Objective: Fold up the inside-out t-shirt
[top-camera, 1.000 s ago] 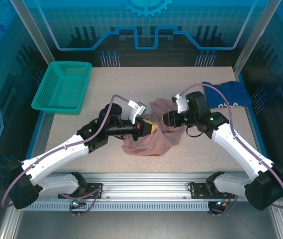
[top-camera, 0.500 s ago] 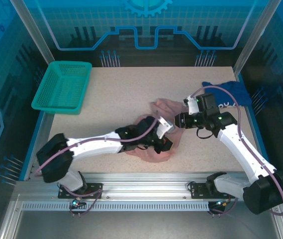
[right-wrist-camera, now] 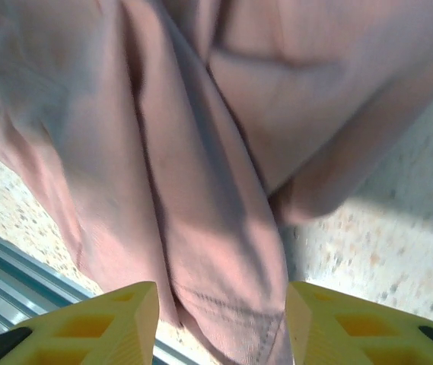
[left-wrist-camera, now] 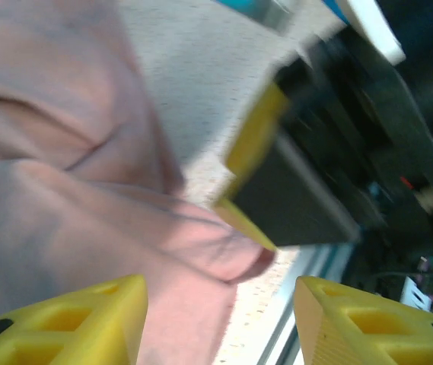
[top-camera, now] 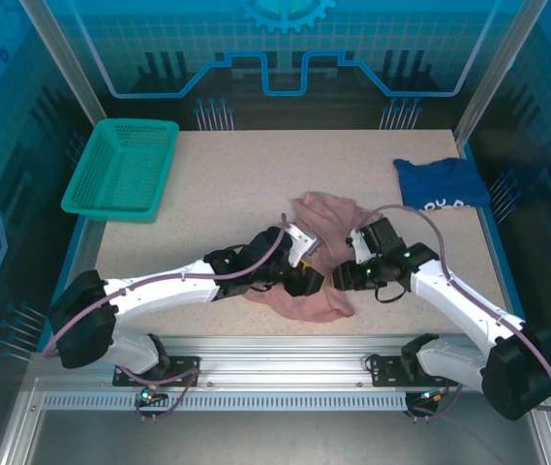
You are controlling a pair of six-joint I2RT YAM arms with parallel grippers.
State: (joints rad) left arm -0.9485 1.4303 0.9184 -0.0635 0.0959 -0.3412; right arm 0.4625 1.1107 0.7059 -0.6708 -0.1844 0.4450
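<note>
I will next lower my left gripper onto the raised fold of pink cloth beside my right gripper, since that fold is below my left gripper's open fingers.
The inside-out t-shirt is a dusty pink bunched heap near the table's front middle, with one part reaching back to the right. My left gripper hovers over its right front part, jaws open, with pink cloth and bare table between the fingertips. My right gripper sits close beside it on the right, also open. A stitched hem of the t-shirt lies between its fingertips without being pinched. The right gripper's yellow finger shows in the left wrist view.
A green mesh basket stands at the back left. A dark blue shirt lies at the back right. The metal front rail runs just beyond the t-shirt's near edge.
My left gripper carried the cloth to the right and then opened, letting it go. My right gripper moved toward the front, down to the t-shirt's right edge, and opened a little wider.
</note>
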